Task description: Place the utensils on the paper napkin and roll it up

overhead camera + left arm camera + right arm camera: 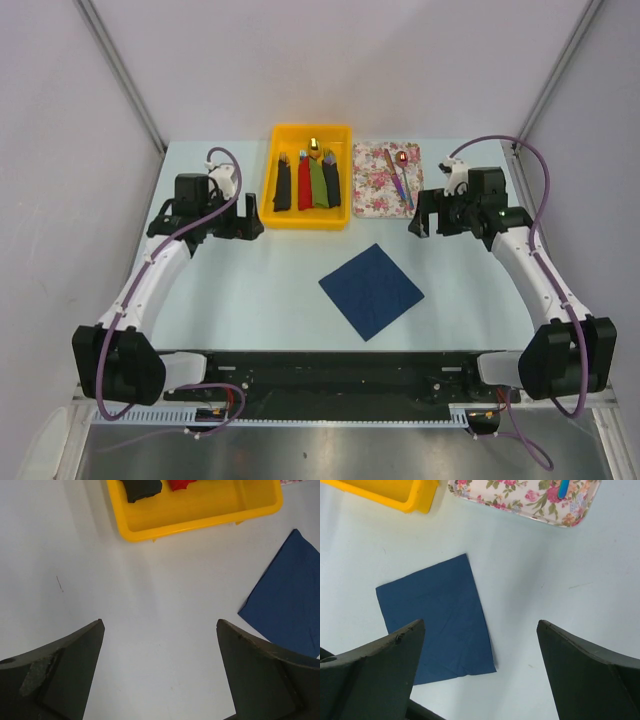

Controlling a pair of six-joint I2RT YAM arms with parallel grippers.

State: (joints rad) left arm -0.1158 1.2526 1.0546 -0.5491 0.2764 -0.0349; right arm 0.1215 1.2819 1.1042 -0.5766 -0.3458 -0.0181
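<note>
The napkin [371, 290] is bare, so my right gripper should next move over and down onto the middle of the knife, which is outward and to its left in the top view.
The dark navy paper napkin [371, 290] lies flat and turned like a diamond in the middle of the table; the left wrist view catches its edge [292, 595] and the right wrist view shows most of it [437, 617]. Two iridescent utensils [399, 177], one a spoon with a red-glinting bowl, rest on the floral tray [375, 190] at the back right. My left gripper [252, 218] hovers open over bare table, left of the napkin. My right gripper [422, 215] is open too, just in front of the floral tray, with nothing between its fingers.
A yellow tray [310, 222] at the back centre holds narrow black, red and green bundles [307, 183] with gold-tipped pieces poking out. Its corner shows in both wrist views [200, 522] [415, 500]. Grey walls close in the table on both sides.
</note>
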